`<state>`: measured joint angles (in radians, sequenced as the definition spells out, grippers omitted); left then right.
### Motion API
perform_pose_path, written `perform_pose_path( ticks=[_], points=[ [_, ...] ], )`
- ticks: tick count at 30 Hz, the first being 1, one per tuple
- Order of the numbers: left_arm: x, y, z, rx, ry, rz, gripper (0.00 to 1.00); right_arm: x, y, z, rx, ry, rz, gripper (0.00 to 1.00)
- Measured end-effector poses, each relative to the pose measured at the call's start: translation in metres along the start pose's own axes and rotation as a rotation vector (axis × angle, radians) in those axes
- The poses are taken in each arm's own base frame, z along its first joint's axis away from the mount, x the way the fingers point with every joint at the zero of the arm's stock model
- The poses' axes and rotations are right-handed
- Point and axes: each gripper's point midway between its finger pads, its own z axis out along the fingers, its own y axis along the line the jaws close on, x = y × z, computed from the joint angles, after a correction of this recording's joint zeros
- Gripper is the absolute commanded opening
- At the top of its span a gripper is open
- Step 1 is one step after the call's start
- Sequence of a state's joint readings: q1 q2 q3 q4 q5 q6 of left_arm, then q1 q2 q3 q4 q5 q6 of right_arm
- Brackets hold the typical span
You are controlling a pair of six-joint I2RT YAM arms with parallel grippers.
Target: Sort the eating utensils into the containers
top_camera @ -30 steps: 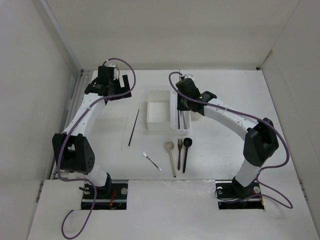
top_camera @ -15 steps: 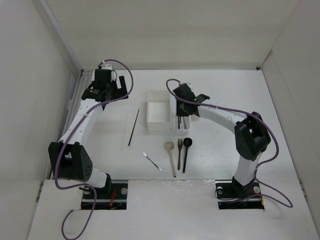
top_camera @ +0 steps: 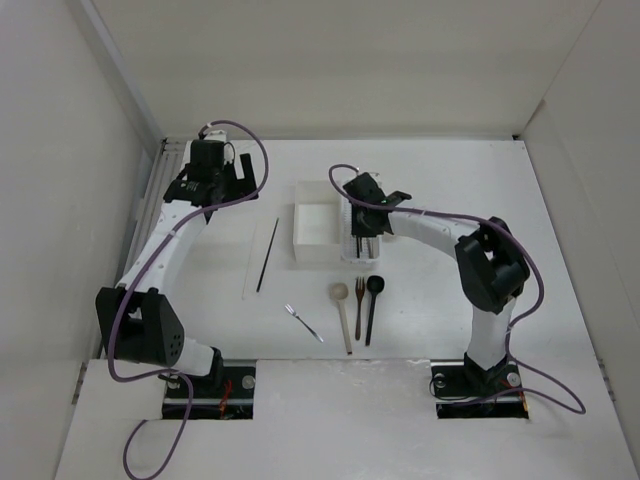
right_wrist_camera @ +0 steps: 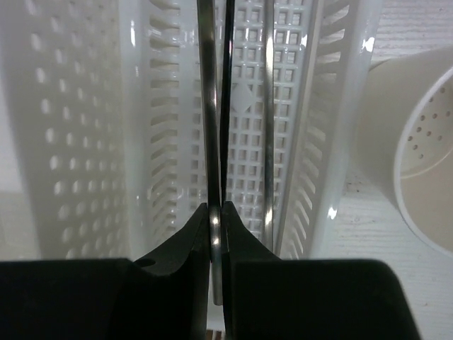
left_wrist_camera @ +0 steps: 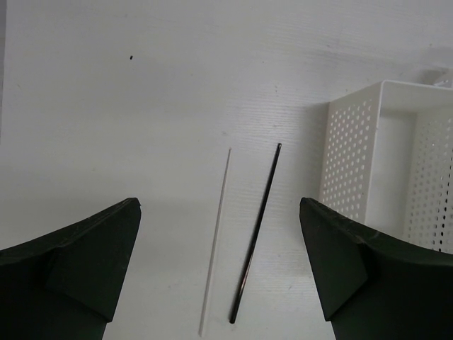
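Observation:
Next I will bring my right gripper down, shifting slightly toward the cup [right_wrist_camera: 425, 177], into the gap between the dark chopstick and the other silver one, and open.
My right gripper [top_camera: 362, 212] hangs over the white perforated oblong tray [top_camera: 349, 236] and is shut on a thin silver-grey chopstick [right_wrist_camera: 210, 127] that points down into the tray [right_wrist_camera: 315, 127]. A dark chopstick lies right beside it, and another silver one [right_wrist_camera: 269, 142] lies in the tray. My left gripper [top_camera: 210, 183] is open and empty above the table. In its wrist view the gripper [left_wrist_camera: 219, 212] frames a dark chopstick [left_wrist_camera: 256, 234] and a pale chopstick [left_wrist_camera: 216, 241]. The white square box [top_camera: 317, 232] stands left of the tray. The round beige cup [right_wrist_camera: 425, 177] is right of the tray.
A small silver fork [top_camera: 303, 322], a pale wooden spoon [top_camera: 342, 315], a brown wooden fork [top_camera: 358, 305] and a black spoon [top_camera: 372, 305] lie near the front. The dark chopstick [top_camera: 267, 255] lies left of the box. White walls enclose the table.
My right gripper has shifted slightly left over the tray, and its elbow has swung inward. The left arm has barely moved. The utensils on the table have stayed put.

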<state>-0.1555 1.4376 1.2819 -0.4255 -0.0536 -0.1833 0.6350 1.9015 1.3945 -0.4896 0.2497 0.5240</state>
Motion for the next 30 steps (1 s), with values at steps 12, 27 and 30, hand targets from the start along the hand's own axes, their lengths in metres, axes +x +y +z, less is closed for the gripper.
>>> perform_pose_path(
  ticks=[12, 27, 30],
  points=[
    [0.0, 0.0, 0.0, 0.002, -0.006, 0.002, 0.93, 0.024, -0.011, 0.019, 0.058, 0.069, -0.006, 0.13],
    [0.011, 0.001, 0.005, 0.005, 0.016, 0.005, 0.76, 0.019, -0.013, 0.012, 0.064, 0.049, 0.002, 0.38],
    [0.02, 0.003, 0.01, 0.003, 0.028, 0.013, 0.63, 0.004, -0.01, 0.0, 0.049, 0.012, -0.003, 0.38]
  ],
)
